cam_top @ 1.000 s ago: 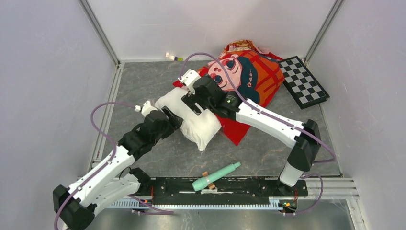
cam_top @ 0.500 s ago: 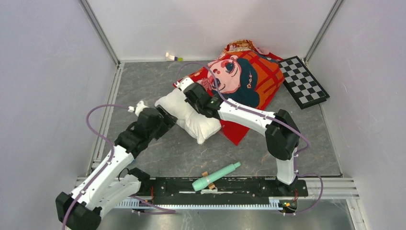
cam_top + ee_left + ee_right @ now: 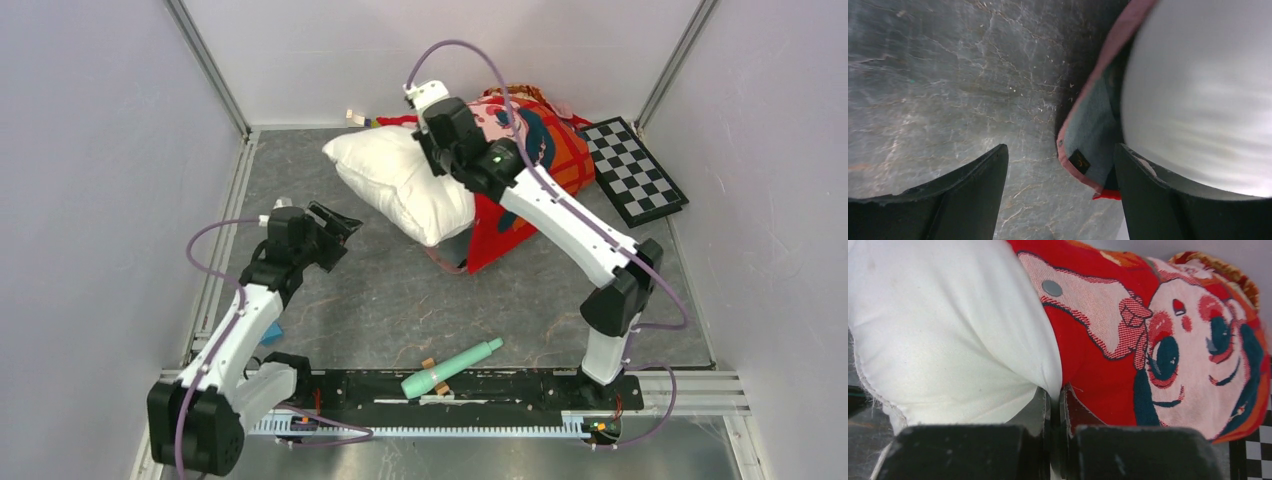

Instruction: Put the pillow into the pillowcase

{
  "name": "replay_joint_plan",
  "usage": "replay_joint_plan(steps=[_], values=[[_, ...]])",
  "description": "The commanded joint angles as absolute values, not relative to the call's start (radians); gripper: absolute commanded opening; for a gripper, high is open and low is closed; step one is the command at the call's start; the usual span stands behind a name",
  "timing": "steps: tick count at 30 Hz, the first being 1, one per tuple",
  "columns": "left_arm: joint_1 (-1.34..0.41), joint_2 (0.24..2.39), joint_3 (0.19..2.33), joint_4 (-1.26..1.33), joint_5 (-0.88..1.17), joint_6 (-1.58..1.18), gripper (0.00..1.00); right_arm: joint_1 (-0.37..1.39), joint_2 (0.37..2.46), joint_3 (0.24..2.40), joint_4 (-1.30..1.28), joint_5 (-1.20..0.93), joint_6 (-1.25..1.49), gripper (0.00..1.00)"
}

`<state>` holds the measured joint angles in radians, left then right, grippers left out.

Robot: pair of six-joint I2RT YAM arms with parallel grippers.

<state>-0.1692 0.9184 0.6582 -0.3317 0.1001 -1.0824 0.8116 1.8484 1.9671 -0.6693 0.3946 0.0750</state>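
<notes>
The robot will bring its open left gripper down and to the right in the top view, onto the pillowcase's pink hem, because the hem hangs low beneath the raised pillow.
The puffy white pillow (image 3: 395,180) is raised off the table at the back, its right end against the red-orange pillowcase (image 3: 545,150) with the cartoon face. My right gripper (image 3: 438,165) is shut on a pinch of the pillow (image 3: 948,340), right beside the pillowcase (image 3: 1128,340). My left gripper (image 3: 335,225) is open over bare table, left of and below the pillow, with nothing between its fingers (image 3: 973,190). In the left wrist view the pillowcase's pink hem (image 3: 1083,150) hangs under the pillow (image 3: 1198,100). I cannot tell how far the pillow is inside.
A black-and-white checkerboard (image 3: 632,170) lies at the back right. A teal cylinder (image 3: 450,368) rests near the front rail. Small bits (image 3: 357,118) sit by the back wall. Walls close in the grey table (image 3: 400,300) on three sides.
My right gripper shut on the pillow and lifted it toward the back, up against the pillowcase. My left gripper pulled back from the pillow to the left.
</notes>
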Motion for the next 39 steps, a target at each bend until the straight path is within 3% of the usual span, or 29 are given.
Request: replay_joint_plan(steps=[1, 13, 22, 23, 26, 30, 32, 35, 37, 39], values=[[-0.180, 1.051, 0.620, -0.078, 0.201, -1.172, 0.82, 0.792, 1.708, 2.093, -0.571, 0.378, 0.104, 0.00], [-0.379, 1.388, 0.759, 0.103, 0.123, -1.122, 0.83, 0.782, 1.684, 2.179, -0.543, 0.344, 0.117, 0.00], [-0.429, 1.562, 0.796, 0.203, 0.101, -1.158, 0.73, 0.779, 1.645, 2.184, -0.545, 0.312, 0.120, 0.00], [-0.433, 1.564, 0.785, 0.232, 0.105, -1.169, 0.70, 0.779, 1.643, 2.178, -0.550, 0.309, 0.121, 0.00], [-0.439, 1.559, 0.795, 0.247, 0.109, -1.180, 0.48, 0.779, 1.612, 2.100, -0.541, 0.271, 0.138, 0.00], [-0.440, 1.545, 0.823, 0.216, 0.105, -1.205, 0.06, 0.781, 1.530, 1.834, -0.465, 0.179, 0.173, 0.01], [-0.439, 1.550, 0.837, 0.203, 0.108, -1.223, 0.03, 0.782, 1.502, 1.725, -0.437, 0.152, 0.173, 0.16], [-0.440, 1.568, 0.854, 0.186, 0.132, -1.238, 0.03, 0.782, 1.475, 1.639, -0.439, 0.146, 0.160, 0.55], [-0.440, 1.571, 0.852, 0.181, 0.129, -1.245, 0.03, 0.782, 1.455, 1.618, -0.448, 0.158, 0.152, 0.70], [-0.439, 1.572, 0.853, 0.168, 0.119, -1.246, 0.03, 0.782, 1.433, 1.613, -0.462, 0.177, 0.152, 0.76]])
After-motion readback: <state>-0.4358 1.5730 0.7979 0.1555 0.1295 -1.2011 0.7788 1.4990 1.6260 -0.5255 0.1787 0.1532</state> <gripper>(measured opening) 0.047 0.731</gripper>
